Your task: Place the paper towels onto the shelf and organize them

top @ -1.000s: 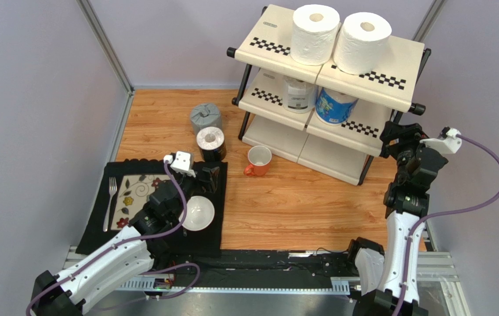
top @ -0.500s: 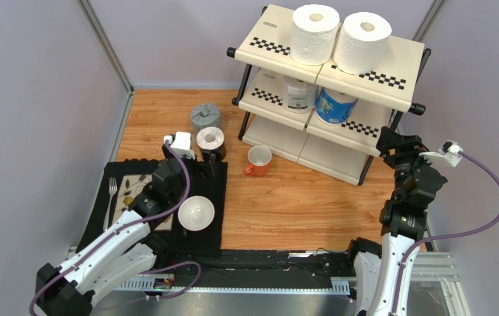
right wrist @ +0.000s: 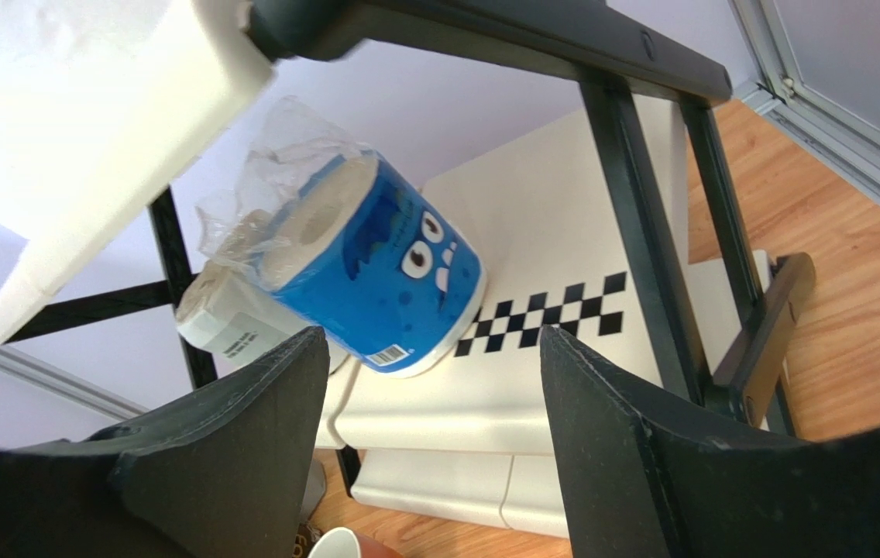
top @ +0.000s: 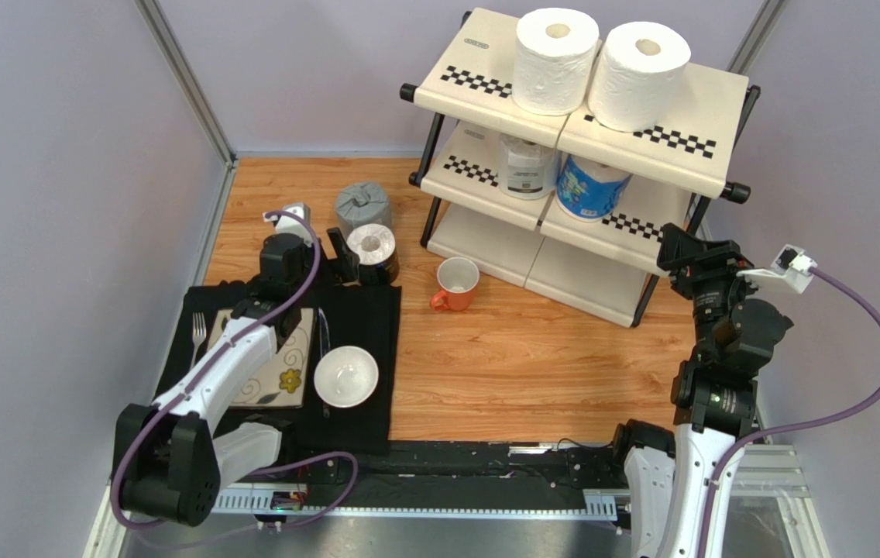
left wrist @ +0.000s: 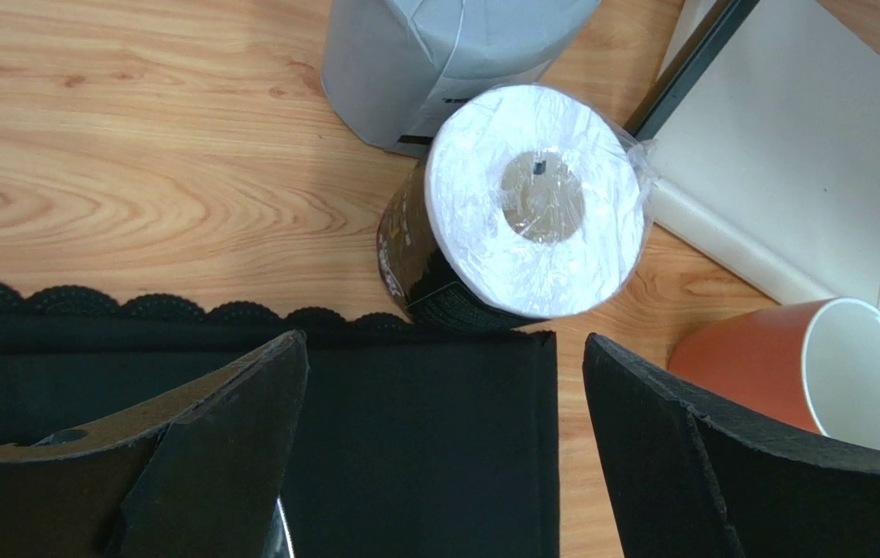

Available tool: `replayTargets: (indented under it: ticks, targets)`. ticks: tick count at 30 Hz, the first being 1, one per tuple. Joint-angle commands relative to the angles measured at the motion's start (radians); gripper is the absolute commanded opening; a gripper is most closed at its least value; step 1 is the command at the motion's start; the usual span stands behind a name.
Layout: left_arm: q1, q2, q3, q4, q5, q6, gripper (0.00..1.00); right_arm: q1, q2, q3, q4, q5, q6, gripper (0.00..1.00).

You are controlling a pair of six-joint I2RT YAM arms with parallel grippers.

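Next, my left gripper goes outward and to the right in the top view and closes on the black roll's rim (left wrist: 470, 227), since its hollow core admits one finger.
The shelf (top: 689, 145) stands at the back right. Two white paper towels (top: 555, 58) (top: 639, 76) sit on its top tier. On the middle tier are a clear-wrapped roll (top: 525, 166) and a blue roll (top: 590, 186) (right wrist: 375, 273). A grey roll (top: 362, 209) (left wrist: 445, 58) and a black-wrapped roll (top: 371, 252) (left wrist: 520, 209) stand on the wood. My left gripper (top: 343, 267) (left wrist: 442, 343) is open just short of the black roll, nothing between its fingers. By the shelf's right end, my right gripper (top: 675, 248) (right wrist: 433, 337) is open and empty, facing the blue roll.
An orange mug (top: 454, 283) (left wrist: 806, 366) stands between the black roll and the shelf. A black placemat (top: 363, 326) carries a white bowl (top: 346, 376), a fork (top: 196, 355) and a patterned square plate (top: 282, 372). Grey walls close in on the left, back and right.
My left arm has reached away from me, off the bowl and up to the black roll. The right gripper has shifted slightly left toward the shelf.
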Motion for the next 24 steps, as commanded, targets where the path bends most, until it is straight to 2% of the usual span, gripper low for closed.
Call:
replayTargets:
  ticks: [1,7,11,18,24]
  targets:
    - [0.032,0.074,0.081,0.085,0.115,-0.057,0.96,0.013,-0.019,0.047,-0.016,-0.021,0.011,0.7]
    - [0.053,0.179,0.14,0.137,0.169,-0.094,0.96,0.027,-0.028,0.029,-0.02,-0.008,0.008,0.69]
    - [0.053,0.242,0.196,0.11,0.16,-0.075,0.94,0.03,-0.029,0.018,-0.016,0.002,0.008,0.69]
    - [0.053,0.337,0.236,0.08,0.143,-0.043,0.85,0.032,-0.031,0.001,0.001,0.003,0.018,0.69]
    - [0.053,0.394,0.236,0.074,0.117,-0.02,0.83,0.032,-0.028,-0.007,0.011,0.006,0.022,0.69]
